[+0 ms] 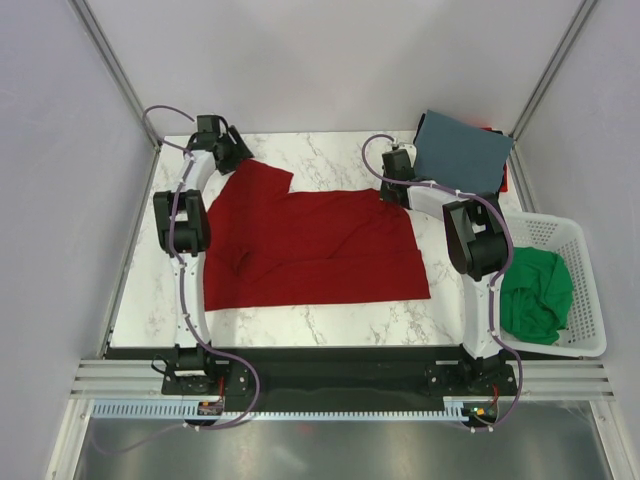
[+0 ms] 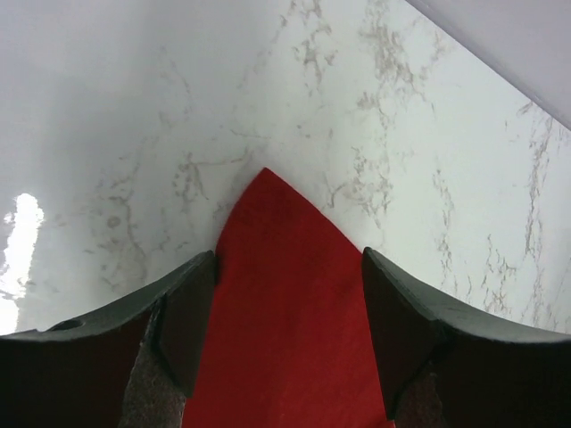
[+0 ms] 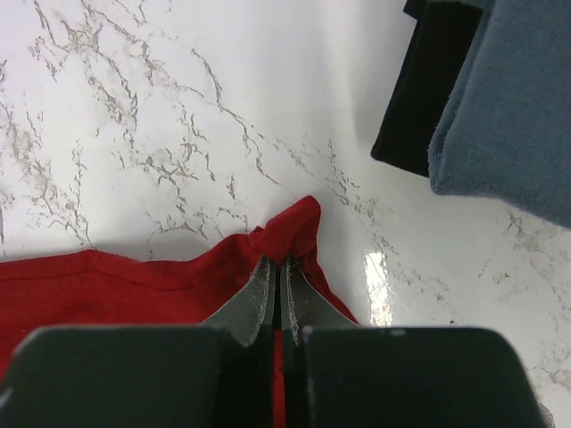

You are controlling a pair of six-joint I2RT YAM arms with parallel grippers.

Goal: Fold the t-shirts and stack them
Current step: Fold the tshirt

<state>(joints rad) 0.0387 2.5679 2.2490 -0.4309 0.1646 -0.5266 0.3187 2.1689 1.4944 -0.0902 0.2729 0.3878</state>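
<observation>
The red t-shirt (image 1: 310, 245) is spread out, so I will pull my right gripper back, carry the pinched corner over the near part of the shirt by the basket, and let go of it.
A bright red t-shirt (image 1: 310, 245) lies spread on the marble table. My left gripper (image 1: 236, 155) is open at its far left corner; in the left wrist view the red corner (image 2: 281, 294) lies between the two spread fingers (image 2: 183, 321). My right gripper (image 1: 392, 180) is shut on the shirt's far right corner, which bunches up ahead of the fingertips in the right wrist view (image 3: 290, 234). A slate-blue folded t-shirt (image 1: 462, 152) lies at the far right on a dark one (image 3: 426, 85). A green t-shirt (image 1: 535, 295) sits crumpled in the basket.
A white slatted basket (image 1: 580, 255) stands at the right table edge beside the right arm. Bare marble (image 1: 330, 155) lies between the two grippers at the back. White walls enclose the table on three sides.
</observation>
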